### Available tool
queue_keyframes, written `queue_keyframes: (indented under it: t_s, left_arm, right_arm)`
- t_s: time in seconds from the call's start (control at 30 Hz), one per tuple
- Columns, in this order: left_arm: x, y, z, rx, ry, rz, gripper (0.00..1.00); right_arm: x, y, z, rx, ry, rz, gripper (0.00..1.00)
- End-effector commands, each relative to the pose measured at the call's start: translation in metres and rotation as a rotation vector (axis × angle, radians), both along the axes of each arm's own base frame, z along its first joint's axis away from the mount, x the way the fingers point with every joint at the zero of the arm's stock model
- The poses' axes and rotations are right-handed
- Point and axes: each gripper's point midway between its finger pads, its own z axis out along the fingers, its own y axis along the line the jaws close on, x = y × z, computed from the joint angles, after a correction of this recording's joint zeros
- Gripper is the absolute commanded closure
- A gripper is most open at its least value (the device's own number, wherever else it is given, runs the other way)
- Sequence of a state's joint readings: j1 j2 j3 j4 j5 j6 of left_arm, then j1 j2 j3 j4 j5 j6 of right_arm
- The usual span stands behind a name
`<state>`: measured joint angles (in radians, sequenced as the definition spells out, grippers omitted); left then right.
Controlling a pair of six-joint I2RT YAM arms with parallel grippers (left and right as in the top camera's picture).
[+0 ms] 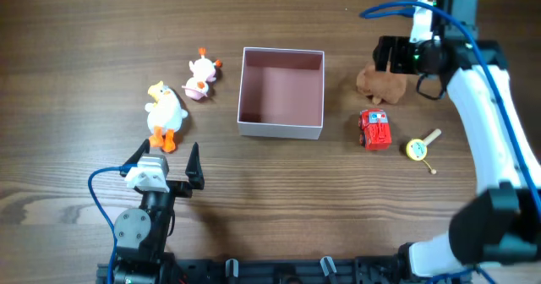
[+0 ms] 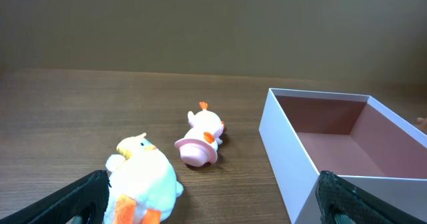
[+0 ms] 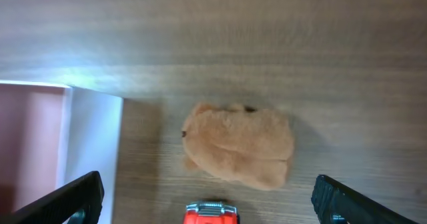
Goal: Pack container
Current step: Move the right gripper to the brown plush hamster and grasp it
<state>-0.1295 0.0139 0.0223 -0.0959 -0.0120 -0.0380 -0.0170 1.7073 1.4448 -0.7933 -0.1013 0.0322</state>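
Note:
I will lower and turn my right gripper to close across the narrower width of the brown plush, which lies below it, lengthwise along the finger gap.
The container, a white square box with a pink inside, sits mid-table with nothing in it. It also shows in the left wrist view and the right wrist view. My left gripper is open and empty near the front edge, just in front of a white duck plush. A small pink duck toy lies beyond it. My right gripper is open and empty above a brown plush. A red toy car lies in front of the plush.
A small yellow round toy with a stick handle lies to the right of the red car. The right arm reaches in from the front right over that side of the table.

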Motion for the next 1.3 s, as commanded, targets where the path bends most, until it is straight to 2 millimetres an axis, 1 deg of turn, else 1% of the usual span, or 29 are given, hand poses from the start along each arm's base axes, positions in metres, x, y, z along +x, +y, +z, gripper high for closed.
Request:
queue_keyframes:
  t_s: [0.0,0.07,0.2,0.3,0.37,0.47,0.53,0.67,0.77,0.83,0.93,1.0,1.07,1.27]
  left_arm:
    - [0.000,-0.002,0.000,0.014,-0.006,-0.012,0.00]
    - [0.000,-0.002,0.000,0.014,-0.006,-0.013,0.00]
    - [0.000,-0.002,0.000,0.013,-0.006,-0.012,0.00]
    - [0.000,-0.002,0.000,0.013,-0.006,-0.012,0.00]
    - [0.000,-0.002,0.000,0.013,-0.006,-0.013,0.00]
    - [0.000,-0.002,0.000,0.014,-0.006,-0.013,0.00]
    - [0.000,-0.002,0.000,0.013,-0.006,-0.013,0.00]
    - [0.000,-0.001,0.000,0.014,-0.006,-0.012,0.00]
    - [0.000,-0.001,0.000,0.013,-0.006,-0.012,0.00]
    - [0.000,-0.001,0.000,0.013,-0.006,-0.012,0.00]
    - [0.000,-0.002,0.000,0.013,-0.006,-0.012,0.00]
    - [0.000,-0.002,0.000,0.013,-0.006,-0.012,0.00]
    - [0.000,-0.002,0.000,0.014,-0.006,-0.013,0.00]
    - [0.000,-0.001,0.000,0.013,-0.006,-0.012,0.00]
  right_arm:
    - [0.002,0.005,-0.020,0.034,0.057,0.018,0.00]
    - [0.002,0.008,-0.033,0.049,0.092,0.024,0.01]
    - [0.002,0.007,-0.060,0.042,0.155,0.027,0.01]
    - [0.002,0.006,-0.079,0.002,0.186,0.113,0.00]
    - [0.002,0.001,-0.091,-0.061,0.203,0.179,0.00]
    - [0.004,-0.017,-0.093,-0.178,0.206,0.191,0.00]
    - [0.007,-0.024,-0.092,-0.232,0.198,0.214,0.00]
    - [0.009,-0.024,-0.092,-0.267,0.185,0.287,0.00]
    - [0.015,-0.024,-0.090,-0.271,0.162,0.283,0.00]
    - [0.018,-0.024,-0.088,-0.285,0.143,0.316,0.01]
    - [0.021,-0.023,-0.088,-0.324,0.128,0.408,0.00]
    - [0.022,-0.018,-0.089,-0.333,0.113,0.492,0.00]
    - [0.023,-0.014,-0.095,-0.329,0.109,0.541,0.00]
    - [0.019,-0.013,-0.114,-0.310,0.154,0.549,0.02]
